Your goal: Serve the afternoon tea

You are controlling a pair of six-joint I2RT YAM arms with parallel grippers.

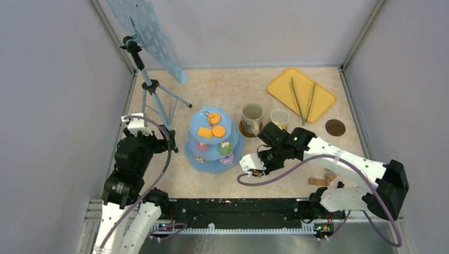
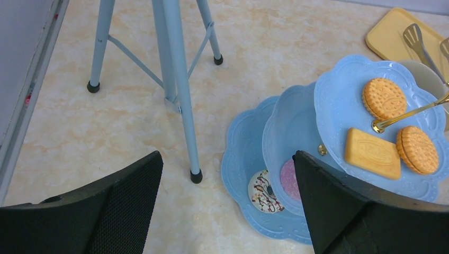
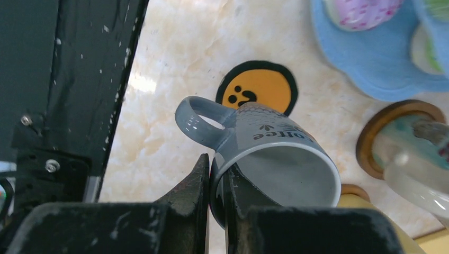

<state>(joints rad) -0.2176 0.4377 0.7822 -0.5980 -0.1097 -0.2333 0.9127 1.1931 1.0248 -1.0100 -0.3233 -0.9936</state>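
Note:
The right gripper moves down next, sets the small grey mug [image 3: 275, 159] on the orange round coaster [image 3: 265, 87] and releases the mug's rim, since that coaster lies below it.
My right gripper [image 3: 214, 161] is shut on the wall of the small grey mug [image 3: 275, 159], one finger inside and one outside. The mug hangs tilted above an orange round coaster with a face [image 3: 258, 92], just right of the blue tiered stand [image 1: 214, 140]. The stand's top tier carries orange biscuits [image 2: 384, 98]; lower tiers carry a sprinkled donut [image 2: 267, 191] and cupcakes [image 1: 226, 148]. A big beige mug [image 1: 252, 117] on a brown coaster stands beside a yellow mug [image 1: 279, 118] behind my right gripper [image 1: 254, 163]. My left gripper [image 2: 227, 206] is open and empty, left of the stand.
A flat yellow tray [image 1: 301, 94] with metal tongs [image 1: 303, 98] lies at the back right. A bare brown coaster [image 1: 334, 127] lies in front of it. A blue tripod [image 1: 153, 90] with a dotted board stands at the back left. Small wooden pieces [image 1: 323, 180] lie near the right base.

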